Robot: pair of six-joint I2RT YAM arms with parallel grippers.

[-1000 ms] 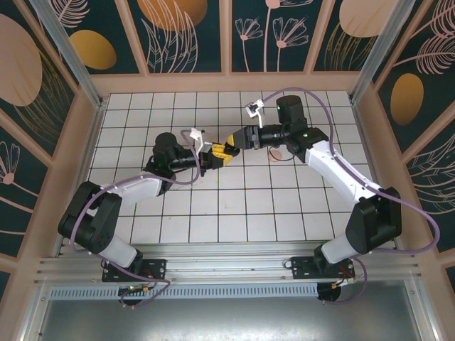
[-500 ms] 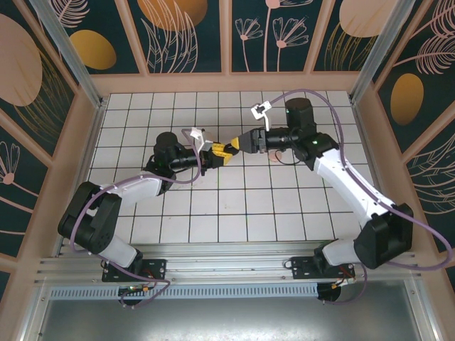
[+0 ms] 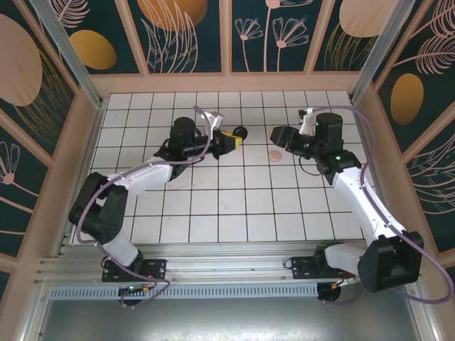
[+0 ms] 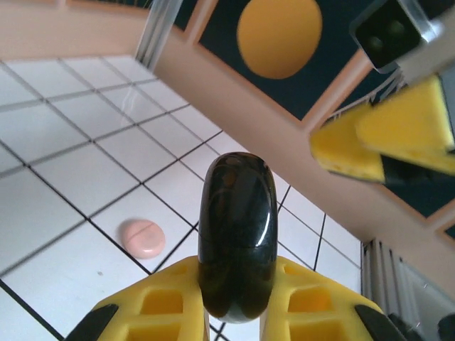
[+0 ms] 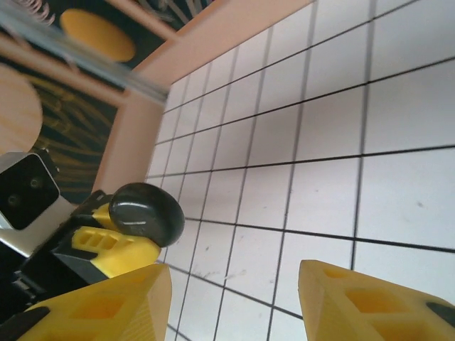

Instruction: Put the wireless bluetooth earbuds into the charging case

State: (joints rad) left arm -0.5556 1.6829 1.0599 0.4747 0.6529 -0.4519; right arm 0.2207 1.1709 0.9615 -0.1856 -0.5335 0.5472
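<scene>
Next, my left gripper tips downward, lowers and releases the black case on the bare tile (image 4: 99,282) (image 3: 257,155) beside the pink charging case, since the tile lies below it.
A glossy black charging case (image 4: 237,227), closed and rounded, stands clamped between the yellow fingers of my left gripper (image 4: 234,288). From above, the case (image 3: 240,132) sticks out of the left gripper (image 3: 229,138) toward the right, held over the far middle tiles. My right gripper (image 3: 277,135) hovers a little to the right of it, apart from it, and faces it. In the right wrist view the right gripper (image 5: 234,284) is open with bare tiles between its fingers, and the case (image 5: 146,209) shows at the left. The earbuds are out of view.
A pale pink closed charging case (image 3: 276,155) lies flat on the white tiled table (image 3: 234,206), just below the right gripper. A wooden rim (image 3: 227,83) and patterned walls enclose the table.
The two grippers, which met tip to tip at the middle, have pulled apart. The left swung toward the far side with the case; the right drew back to the right.
</scene>
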